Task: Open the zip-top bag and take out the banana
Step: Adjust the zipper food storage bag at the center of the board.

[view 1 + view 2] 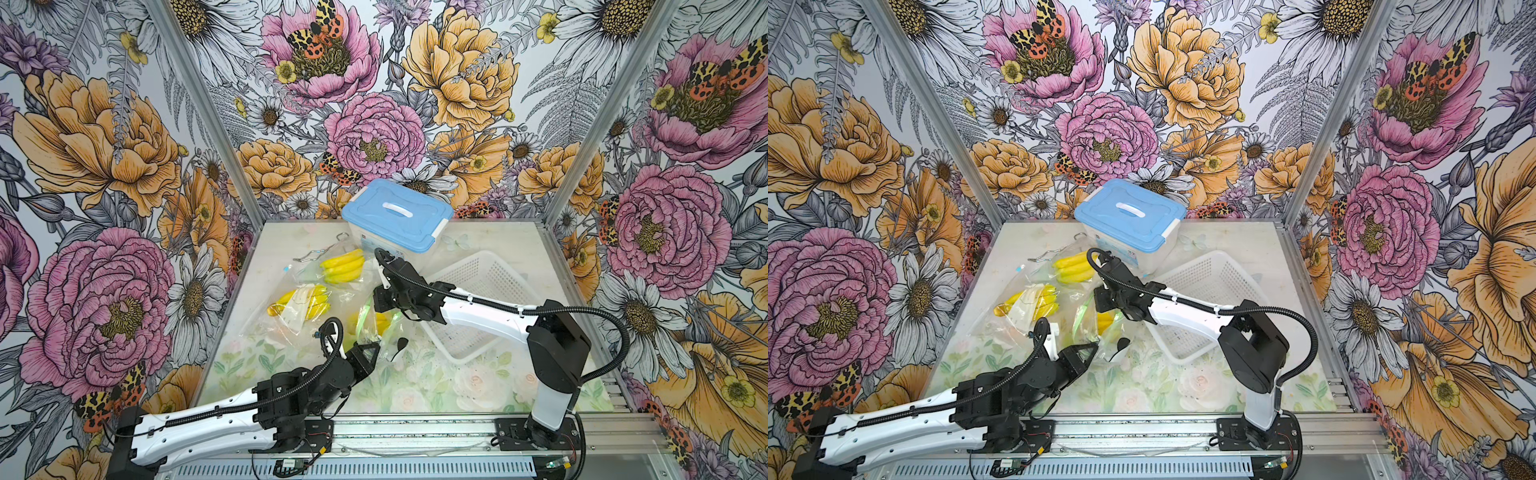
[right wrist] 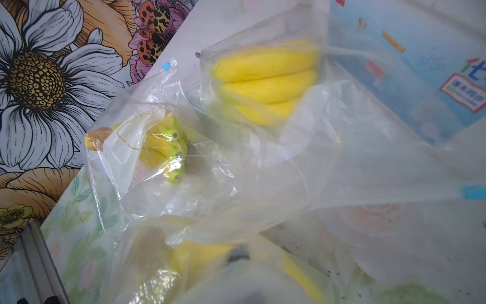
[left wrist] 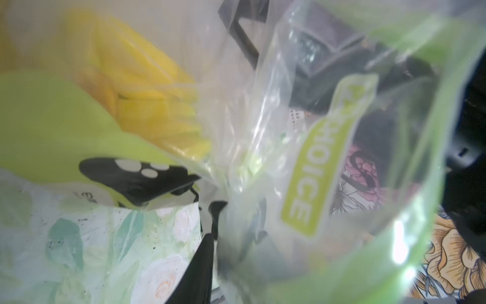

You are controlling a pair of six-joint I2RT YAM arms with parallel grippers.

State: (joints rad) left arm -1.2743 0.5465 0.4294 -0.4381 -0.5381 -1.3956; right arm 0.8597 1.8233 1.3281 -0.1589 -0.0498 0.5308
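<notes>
Next, my right gripper draws slightly down and back toward my base and releases the bag's rim, since it still holds the rim up above the banana (image 1: 381, 322) (image 2: 198, 254).
The zip-top bag (image 1: 388, 332) (image 1: 1086, 322), clear with a green zip strip, stands bunched up mid-table between my two grippers. A yellow banana (image 1: 360, 323) (image 1: 1105, 321) (image 3: 147, 86) (image 2: 200, 255) lies inside it. My right gripper (image 1: 375, 308) (image 1: 1097, 305) is above the bag and shut on its raised upper edge. In the right wrist view the film drapes over the gripper (image 2: 238, 256). My left gripper (image 1: 386, 345) (image 1: 1109, 345) is at the bag's near side, open. One black finger (image 3: 200, 263) shows plainly; the other is blurred behind the film.
Two more clear bags with bananas (image 1: 343, 266) (image 1: 301, 303) lie left of the held bag. A box with a blue lid (image 1: 397, 216) stands at the back, a white basket (image 1: 478, 299) under the right arm, and bent metal wire (image 1: 324, 253) near the back left.
</notes>
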